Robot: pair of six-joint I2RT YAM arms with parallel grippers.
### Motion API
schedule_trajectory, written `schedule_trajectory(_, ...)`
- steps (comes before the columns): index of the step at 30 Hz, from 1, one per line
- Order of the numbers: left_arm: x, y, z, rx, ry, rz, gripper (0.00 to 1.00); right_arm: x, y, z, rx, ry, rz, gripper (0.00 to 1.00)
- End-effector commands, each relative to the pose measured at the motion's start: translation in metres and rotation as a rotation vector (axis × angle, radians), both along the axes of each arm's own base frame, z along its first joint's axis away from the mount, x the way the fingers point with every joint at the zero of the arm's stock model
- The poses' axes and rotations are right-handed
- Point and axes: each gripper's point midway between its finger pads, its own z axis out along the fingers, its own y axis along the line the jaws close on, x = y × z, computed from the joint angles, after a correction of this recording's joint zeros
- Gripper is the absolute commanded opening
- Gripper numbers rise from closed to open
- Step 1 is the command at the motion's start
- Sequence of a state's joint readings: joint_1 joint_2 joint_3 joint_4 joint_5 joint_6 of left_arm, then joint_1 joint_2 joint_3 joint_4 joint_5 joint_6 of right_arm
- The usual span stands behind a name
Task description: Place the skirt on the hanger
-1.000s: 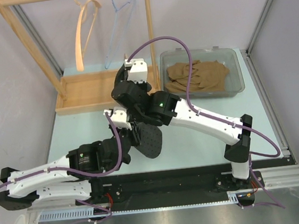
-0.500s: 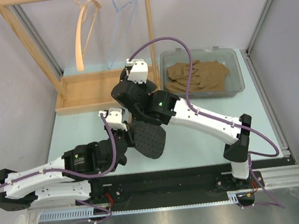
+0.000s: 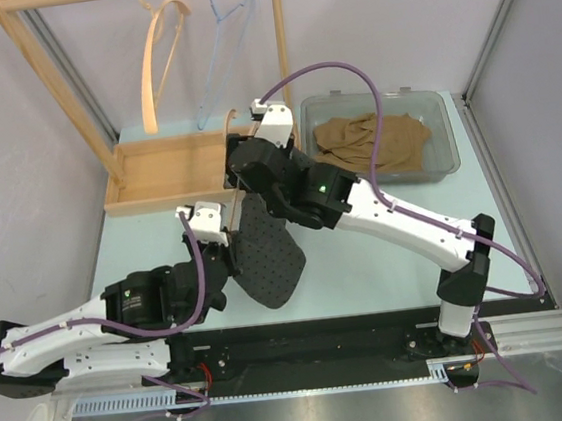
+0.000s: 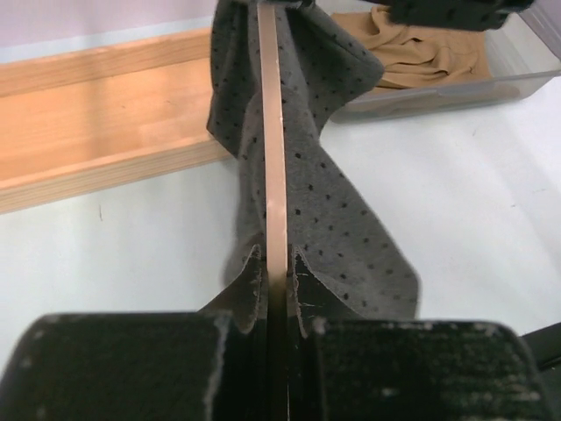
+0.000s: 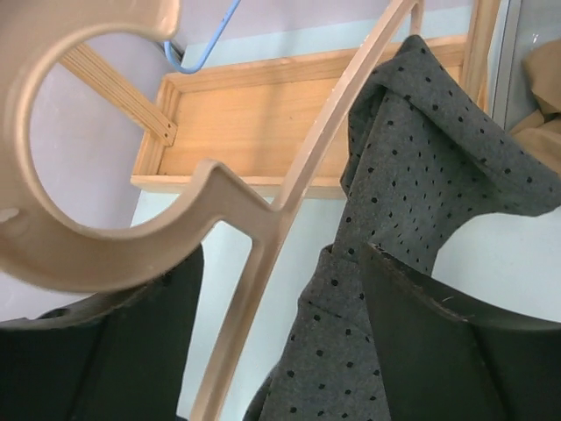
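My left gripper lifts the hanger up and outward to the rack's top bar beside the blue wire hanger next and releases it, since that part of the bar stands empty.
The skirt point(image 3: 269, 262) is dark grey with black dots and is draped over a beige hanger. In the left wrist view my left gripper point(image 4: 276, 256) is shut on the hanger's thin bar point(image 4: 273, 132), and the skirt point(image 4: 337, 202) falls on both sides of it. In the right wrist view my right gripper point(image 5: 280, 254) stands open. The hanger's hook and arm point(image 5: 263, 219) pass between its fingers, and the skirt point(image 5: 421, 175) hangs by the right finger. From above, my left gripper point(image 3: 226, 238) is at the skirt's top left and my right gripper point(image 3: 242, 169) is just behind it.
A wooden rack with a tray base point(image 3: 161, 173) stands at the back left. It carries a second beige hanger point(image 3: 160, 62) and a blue wire hanger point(image 3: 226, 45). A clear bin point(image 3: 446, 153) of tan clothes sits at the back right.
My right gripper has opened. My left gripper has closed on the hanger bar and shifted slightly left. The skirt now hangs longer toward the front.
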State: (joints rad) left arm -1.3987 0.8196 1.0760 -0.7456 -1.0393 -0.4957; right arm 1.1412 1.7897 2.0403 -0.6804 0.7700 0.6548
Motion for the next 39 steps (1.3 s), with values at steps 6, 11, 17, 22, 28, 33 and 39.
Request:
schedule_trajectory(6,0.010,0.013,0.052,-0.080,-0.090,0.090,0.00,-0.021,-0.053,0.074,0.176,-0.110,0.010,0.80)
schedule_trajectory(11,0.020,0.022,0.069,-0.117,-0.085,0.154,0.00,-0.038,-0.111,0.101,0.234,-0.211,-0.036,0.81)
schedule_trajectory(17,0.046,0.015,0.089,-0.105,-0.103,0.140,0.00,-0.050,-0.145,0.087,0.161,-0.188,-0.065,0.80)
schedule_trajectory(22,0.072,0.003,0.125,-0.096,-0.154,0.109,0.00,-0.057,-0.154,0.056,0.110,-0.121,-0.072,0.78)
schedule_trajectory(28,0.085,-0.005,0.139,-0.107,-0.162,0.062,0.00,-0.063,-0.156,0.029,0.093,-0.052,-0.079,0.77)
schedule_trajectory(33,0.104,-0.015,0.150,-0.113,-0.161,0.028,0.00,-0.065,-0.159,0.017,0.075,-0.030,-0.085,0.77)
schedule_trajectory(39,0.122,-0.026,0.163,-0.119,-0.166,-0.001,0.00,-0.067,-0.162,0.008,0.065,-0.010,-0.091,0.76)
